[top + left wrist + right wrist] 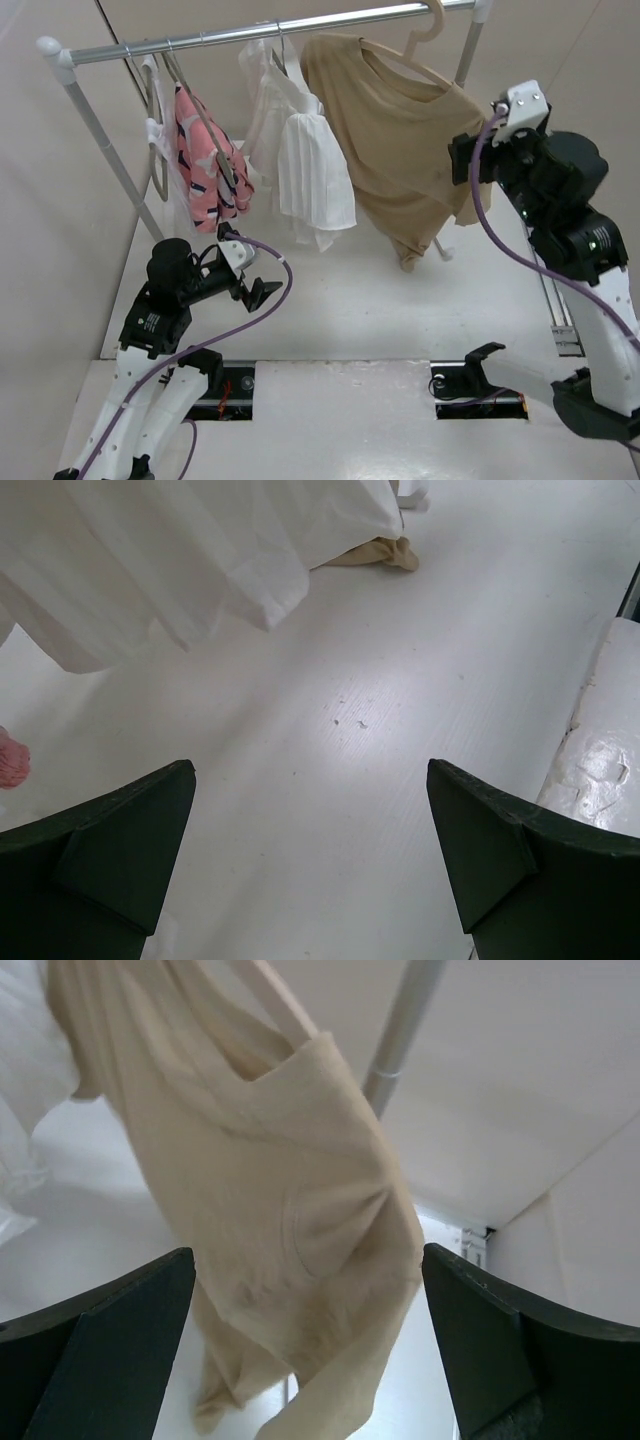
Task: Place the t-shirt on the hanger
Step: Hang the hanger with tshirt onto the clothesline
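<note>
My right gripper is open above the t-shirt's lower sleeve edge (468, 212) (335, 1400), which hangs free. It will move down along the t-shirt and close its fingers on that edge.
The tan t-shirt (400, 150) hangs on the pale beige-pink hanger (425, 45), whose hook sits over the metal rail (270, 32) at the right end. Its hem droops to the table. In the right wrist view the t-shirt (270, 1210) fills the space ahead, with the hanger's arm (285, 1005) showing at the neck. My right gripper (462, 160) is open and empty, just right of the shirt's sleeve. My left gripper (258, 292) is open and empty, low over the table, below the white top. The left wrist view shows the shirt's hem (385, 552).
A white ribbed top (300, 150) and a pink patterned garment (205, 160) hang on grey-olive hangers left of the t-shirt. The rack's posts stand at the left (105, 150) and right (468, 50). The white top (170, 560) hangs ahead of my left gripper.
</note>
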Motion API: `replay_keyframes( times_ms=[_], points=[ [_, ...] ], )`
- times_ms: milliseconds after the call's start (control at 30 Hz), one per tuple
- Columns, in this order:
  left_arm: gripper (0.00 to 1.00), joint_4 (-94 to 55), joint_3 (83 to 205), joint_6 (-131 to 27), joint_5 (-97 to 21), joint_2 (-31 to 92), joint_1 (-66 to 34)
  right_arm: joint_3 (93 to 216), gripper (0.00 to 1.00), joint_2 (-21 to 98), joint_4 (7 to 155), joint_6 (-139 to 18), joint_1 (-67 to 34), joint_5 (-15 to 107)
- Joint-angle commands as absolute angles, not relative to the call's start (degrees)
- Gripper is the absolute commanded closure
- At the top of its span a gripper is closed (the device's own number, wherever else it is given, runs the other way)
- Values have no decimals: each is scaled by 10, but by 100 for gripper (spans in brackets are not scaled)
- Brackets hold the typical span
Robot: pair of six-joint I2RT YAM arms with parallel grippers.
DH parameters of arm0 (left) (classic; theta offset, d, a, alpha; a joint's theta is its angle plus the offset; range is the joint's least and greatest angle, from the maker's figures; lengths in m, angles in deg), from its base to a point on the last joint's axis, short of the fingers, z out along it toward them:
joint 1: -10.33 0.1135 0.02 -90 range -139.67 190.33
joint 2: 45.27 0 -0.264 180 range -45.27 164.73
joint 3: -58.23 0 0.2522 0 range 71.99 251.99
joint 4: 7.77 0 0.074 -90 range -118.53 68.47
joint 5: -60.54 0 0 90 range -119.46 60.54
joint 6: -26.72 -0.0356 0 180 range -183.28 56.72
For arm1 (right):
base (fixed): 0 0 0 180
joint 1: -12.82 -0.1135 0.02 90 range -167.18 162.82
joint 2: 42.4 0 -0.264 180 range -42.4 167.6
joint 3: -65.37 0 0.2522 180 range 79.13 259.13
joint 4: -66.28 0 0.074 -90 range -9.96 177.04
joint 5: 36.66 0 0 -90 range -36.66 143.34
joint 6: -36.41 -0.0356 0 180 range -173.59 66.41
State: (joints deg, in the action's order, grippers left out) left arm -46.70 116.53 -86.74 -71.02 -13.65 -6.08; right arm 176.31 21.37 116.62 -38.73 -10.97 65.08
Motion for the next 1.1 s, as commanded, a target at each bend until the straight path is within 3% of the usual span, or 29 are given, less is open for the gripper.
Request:
replay_keyframes(
  times_ms=[0, 200, 467, 567, 700, 833, 1067],
  points=[
    [0, -465, 1164, -865, -724, -147, -61, 1676, 1, 147, 1171, -383, -93, 680],
    [0, -470, 1164, -865, -724, -157, -61, 1560, 1, 85, 1120, -388, -75, 702],
    [0, -476, 1164, -865, -730, -175, -61, 1566, 2, 128, 1085, -364, -56, 775],
    [0, -476, 1164, -865, -730, -182, -61, 1566, 16, 142, 1059, -383, -36, 756],
    [0, -482, 1164, -865, -730, -187, -61, 1545, 98, 147, 1041, -393, -31, 731],
    [0, -482, 1164, -870, -730, -193, -61, 1526, 100, 114, 1036, -393, -31, 671],
    [0, -482, 1164, -870, -730, -187, -61, 1500, 100, 10, 1047, -332, -31, 435]
  ],
)
